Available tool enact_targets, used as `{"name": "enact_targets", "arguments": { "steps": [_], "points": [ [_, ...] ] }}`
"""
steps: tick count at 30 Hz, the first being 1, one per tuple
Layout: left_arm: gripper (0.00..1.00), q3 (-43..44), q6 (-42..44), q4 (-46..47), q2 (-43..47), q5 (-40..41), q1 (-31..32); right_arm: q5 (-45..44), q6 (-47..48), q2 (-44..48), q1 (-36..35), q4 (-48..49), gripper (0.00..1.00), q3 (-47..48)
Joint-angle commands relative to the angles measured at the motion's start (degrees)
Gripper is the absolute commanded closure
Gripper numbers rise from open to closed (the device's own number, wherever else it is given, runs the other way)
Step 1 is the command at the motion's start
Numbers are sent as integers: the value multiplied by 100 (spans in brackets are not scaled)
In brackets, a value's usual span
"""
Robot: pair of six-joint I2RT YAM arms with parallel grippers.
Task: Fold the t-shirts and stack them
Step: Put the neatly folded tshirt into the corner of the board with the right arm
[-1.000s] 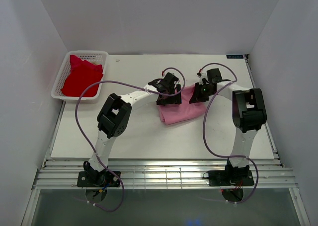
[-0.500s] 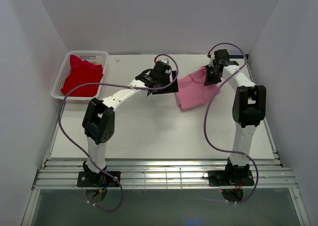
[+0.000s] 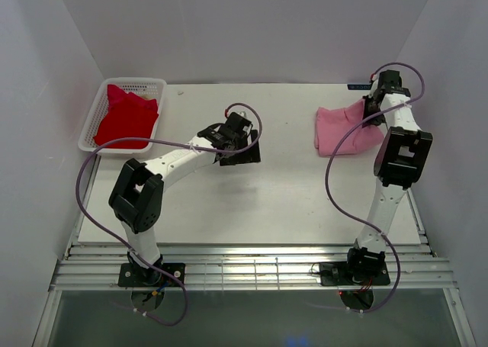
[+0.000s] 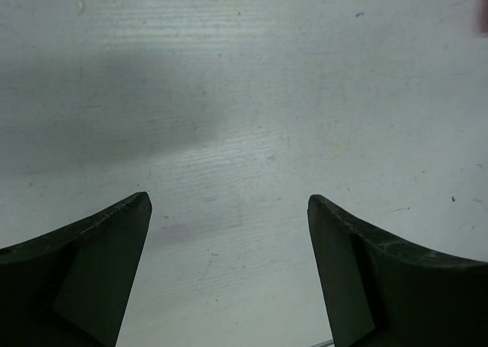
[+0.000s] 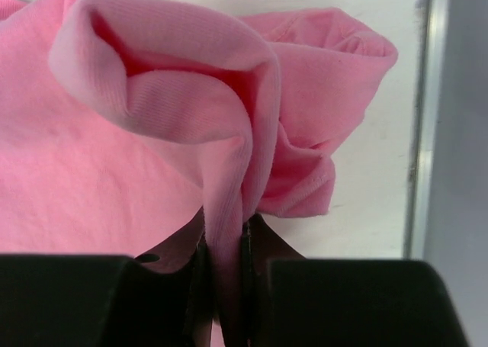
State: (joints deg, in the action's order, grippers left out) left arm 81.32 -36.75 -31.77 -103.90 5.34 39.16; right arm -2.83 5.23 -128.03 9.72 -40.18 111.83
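The robot's right hand should bring the pinched fold of the pink t-shirt toward the side next, and then open by the metal strip.
The light pink t-shirt [image 3: 341, 130] lies bunched at the table's far right. My right gripper [image 3: 371, 110] is shut on a fold of it; in the right wrist view the gripper [image 5: 226, 244] pinches the pink cloth [image 5: 114, 171] between its jaws. The red t-shirt [image 3: 126, 117] lies crumpled in the white mesh basket [image 3: 157, 84] at the far left. My left gripper [image 3: 242, 153] is open and empty over the bare table centre; in the left wrist view the gripper [image 4: 229, 232] has only tabletop between its spread fingers.
The table's right edge, a metal strip [image 5: 419, 118], and the side wall [image 3: 446, 118] are close beside my right gripper. The white table [image 3: 252, 202] runs between the two arms. The grooved front rail [image 3: 252, 267] runs along the near edge.
My right gripper has dragged the pink t-shirt from the table centre to the far right. My left gripper has drawn back leftward and still stands open.
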Motion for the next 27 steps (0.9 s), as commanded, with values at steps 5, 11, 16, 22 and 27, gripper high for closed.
{"name": "enact_targets", "arguments": {
  "steps": [5, 11, 16, 22, 27],
  "points": [
    [6, -283, -113, -241, 651, 151, 4, 54, 162, -494, 487, -227, 92, 1147],
    [6, -336, -174, -374, 704, 195, -4, 107, 127, -688, 567, -192, 92, 1438],
    [5, -327, -209, -418, 827, 335, 4, -68, 4, -707, 567, -148, 39, 1377],
    [3, 182, 54, -339, 889, 634, 4, 89, -40, 66, 558, 213, 26, 937],
    [2, 394, 63, -321, 845, 652, 4, 133, -128, 1162, 461, 388, 5, 183]
  ]
}}
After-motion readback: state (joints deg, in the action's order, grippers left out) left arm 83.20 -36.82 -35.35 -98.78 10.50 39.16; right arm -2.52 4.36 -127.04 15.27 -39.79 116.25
